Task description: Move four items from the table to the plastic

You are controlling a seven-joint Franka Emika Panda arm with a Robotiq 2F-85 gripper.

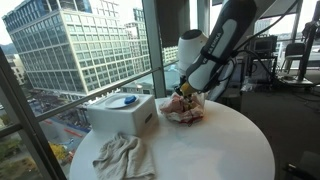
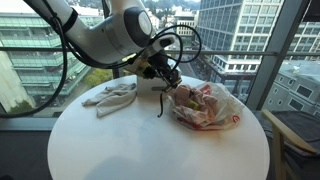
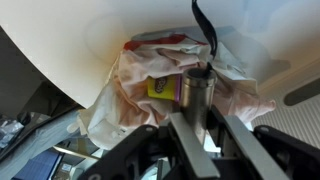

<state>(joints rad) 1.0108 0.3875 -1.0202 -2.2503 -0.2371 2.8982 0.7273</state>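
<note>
My gripper shifts farther over the bag first, as the next move, to get the grey metal cylinder down beside the yellow item (image 3: 155, 98).
A crumpled translucent plastic bag (image 2: 208, 108) with red print lies on the round white table (image 2: 150, 145). It also shows in an exterior view (image 1: 186, 112) and in the wrist view (image 3: 140, 75). A yellow item (image 3: 163, 88) lies inside it. My gripper (image 3: 197, 112) is shut on a grey metal cylinder (image 3: 196, 88) with a black cord (image 3: 205, 30) trailing from it. The gripper (image 2: 168, 78) holds it just above the bag's near edge, and the cord (image 2: 160, 103) hangs down to the table. The gripper shows over the bag in an exterior view (image 1: 183, 93).
A crumpled white cloth (image 1: 122, 156) lies on the table away from the bag, also in an exterior view (image 2: 115, 97). A white box (image 1: 122, 115) with a blue object on top stands by the window. Glass windows surround the table.
</note>
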